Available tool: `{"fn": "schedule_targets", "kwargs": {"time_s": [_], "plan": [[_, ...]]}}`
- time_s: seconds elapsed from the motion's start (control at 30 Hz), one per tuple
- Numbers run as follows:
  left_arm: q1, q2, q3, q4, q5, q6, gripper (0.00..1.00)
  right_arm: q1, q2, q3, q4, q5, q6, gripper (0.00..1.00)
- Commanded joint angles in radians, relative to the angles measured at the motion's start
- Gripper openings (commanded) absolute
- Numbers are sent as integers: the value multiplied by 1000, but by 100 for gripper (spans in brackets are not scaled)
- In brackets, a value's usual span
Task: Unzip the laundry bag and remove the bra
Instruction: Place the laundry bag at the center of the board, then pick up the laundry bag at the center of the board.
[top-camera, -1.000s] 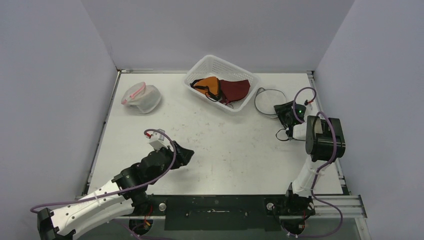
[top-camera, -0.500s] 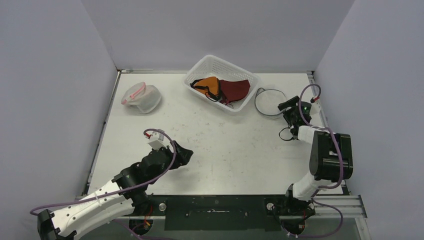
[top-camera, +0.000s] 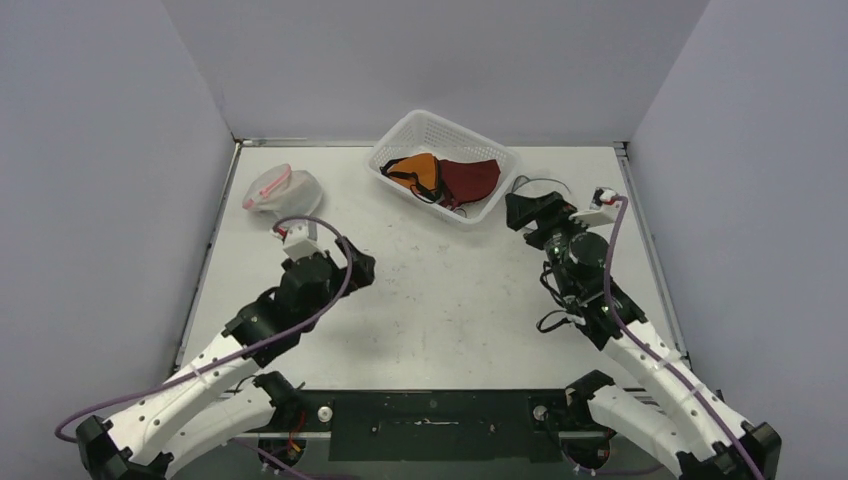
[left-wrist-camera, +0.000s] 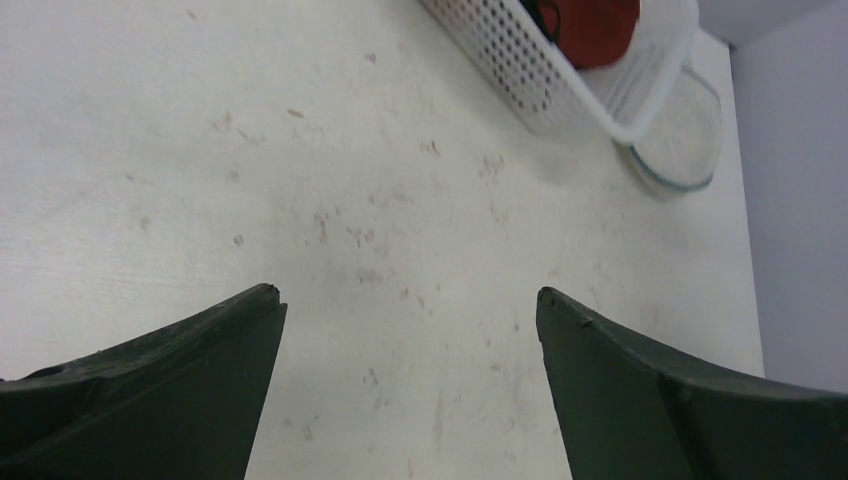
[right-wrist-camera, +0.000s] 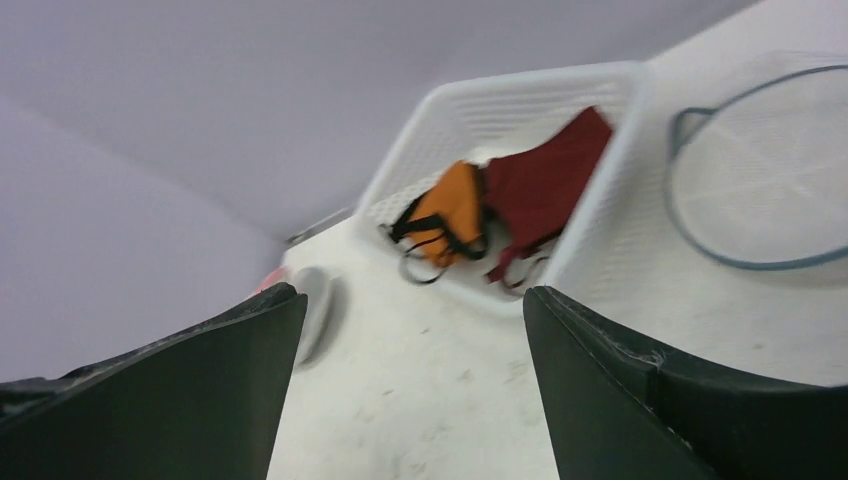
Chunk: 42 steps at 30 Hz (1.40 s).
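I need to move my left gripper outward next, to the left in the top view, onto the laundry bag's pink edge where it ends toward the side.
The laundry bag (top-camera: 284, 193), a white mesh pouch with a pink zipper edge, lies at the far left of the table; the blurred right wrist view shows it small (right-wrist-camera: 314, 300) beside the left finger. Its zipper looks shut, and the bra is hidden from view. My left gripper (top-camera: 362, 268) hovers over bare table to the right of the bag and nearer to me, apart from it, open and empty (left-wrist-camera: 410, 300). My right gripper (top-camera: 518, 211) sits just right of the basket, open with nothing between its fingers (right-wrist-camera: 410, 295).
A white plastic basket (top-camera: 400, 136) at the far middle holds an orange garment (top-camera: 418, 171) and a dark red garment (top-camera: 472, 179) with straps. A flat round mesh piece with a grey rim (right-wrist-camera: 770, 170) lies on the table right of the basket (left-wrist-camera: 560, 80).
The right arm swung from the right edge leftward to the basket's right side. The left gripper moved farther up the table toward the bag. Both grippers opened wider.
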Motion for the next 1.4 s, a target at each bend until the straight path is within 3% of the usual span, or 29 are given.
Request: {"fn": "schedule_targets", "kwargs": {"time_s": [0.0,0.1,0.23,0.33,0.47,0.67,0.97,1.1,1.2,1.37], "plan": [[245,118,176,-5,77,56,97,207,-109,-61,-68,104,-45,81],[513,167,166,92,273,22,97,327,-122,-167,-13,56,-15,81],[763,283,205,151,454,-32,96,456,-38,-335,145,-9,-21,80],[906,370,252,166,485,-64,96,557,57,-402,230,-2,-8,80],[997,476,258,284,484,-168,96,666,194,-467,397,10,11,79],[1094,637,256,481,479,-403,96,829,283,-430,385,54,-33,79],[1137,895,353,632,487,-486,100,1017,26,-416,101,263,-76,78],[1139,975,418,677,487,-461,93,1044,-147,-450,3,325,-40,78],[1139,1062,519,620,513,-429,86,1051,-252,-473,-61,364,-11,78],[1135,1095,511,667,536,-410,60,1056,-356,-473,-179,396,8,78]]}}
